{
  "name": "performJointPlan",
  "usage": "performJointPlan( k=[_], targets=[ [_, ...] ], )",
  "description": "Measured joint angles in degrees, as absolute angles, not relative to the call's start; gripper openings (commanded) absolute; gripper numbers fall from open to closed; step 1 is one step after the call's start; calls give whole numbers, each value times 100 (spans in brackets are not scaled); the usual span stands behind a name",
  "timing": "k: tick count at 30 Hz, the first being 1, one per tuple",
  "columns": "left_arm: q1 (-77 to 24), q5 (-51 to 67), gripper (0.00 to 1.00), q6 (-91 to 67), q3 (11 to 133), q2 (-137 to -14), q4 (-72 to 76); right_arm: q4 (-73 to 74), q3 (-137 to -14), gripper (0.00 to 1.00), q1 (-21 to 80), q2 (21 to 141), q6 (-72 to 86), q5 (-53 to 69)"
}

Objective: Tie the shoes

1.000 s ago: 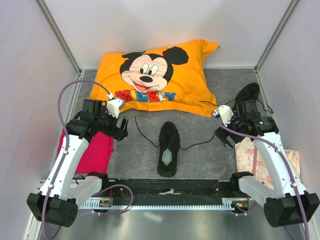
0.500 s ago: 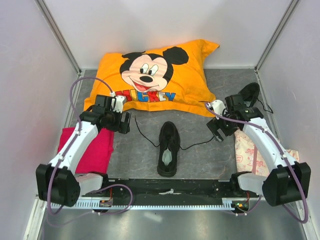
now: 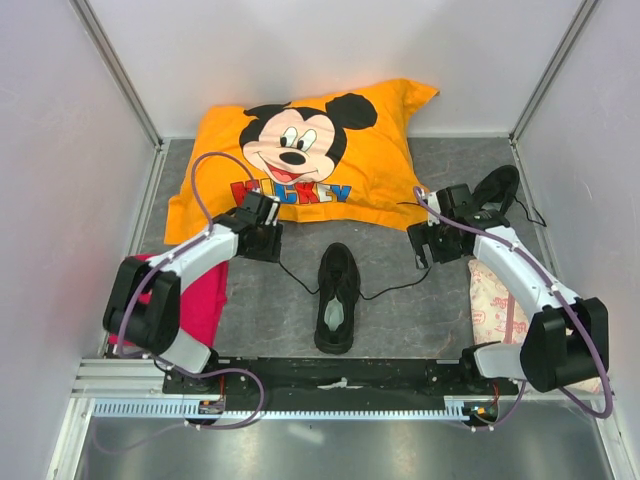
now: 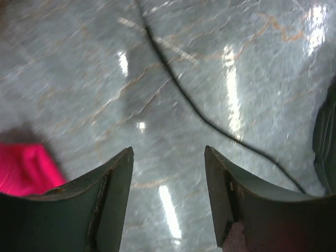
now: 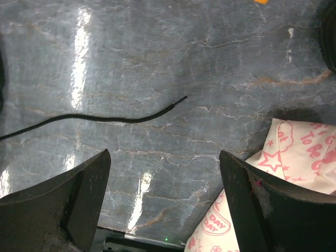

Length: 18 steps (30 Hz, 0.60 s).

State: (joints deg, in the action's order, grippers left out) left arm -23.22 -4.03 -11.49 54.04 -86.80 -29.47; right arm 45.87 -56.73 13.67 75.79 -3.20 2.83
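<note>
My right gripper moves down next onto the loose lace's end, between its open fingers in the wrist view, and closes on it.
One black shoe (image 3: 337, 298) lies in the middle of the grey floor, toe pointing away, pale insole showing. Its two loose laces trail out, one to the left (image 3: 285, 268) and one to the right (image 3: 395, 290). The second black shoe (image 3: 497, 190) lies at the back right. My left gripper (image 3: 262, 243) is open and empty above the left lace (image 4: 199, 113). My right gripper (image 3: 432, 246) is open and empty over the floor just past the right lace's tip (image 5: 181, 100). The middle shoe's edge (image 4: 326, 142) shows at the right of the left wrist view.
An orange Mickey pillow (image 3: 310, 160) fills the back. A pink cloth (image 3: 195, 300) lies at the left and also shows in the left wrist view (image 4: 23, 168). A white bag with pink print (image 3: 495, 305) lies at the right, close beside my right gripper's finger (image 5: 294, 173).
Both arms have stretched out and swung inward. The left gripper moved right to the left lace. The right gripper moved left and back toward the right lace's end.
</note>
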Motion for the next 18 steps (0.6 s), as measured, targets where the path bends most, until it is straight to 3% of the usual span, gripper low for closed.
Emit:
performJointPlan(
  k=[8, 15, 18],
  targets=[
    [-2593, -497, 43, -1474, 6051, -9848, -2604, 4324, -5605, 90, 1367, 8053, 191, -169],
    [-2596, -731, 40, -1726, 6348, -10318, -2567, 4156, -5590, 88, 1367, 8628, 532, -239],
    [-2602, -781, 26, -1785, 6351, -10335, -2565, 4104, -5590, 85, 1367, 8938, 657, -231]
  ],
)
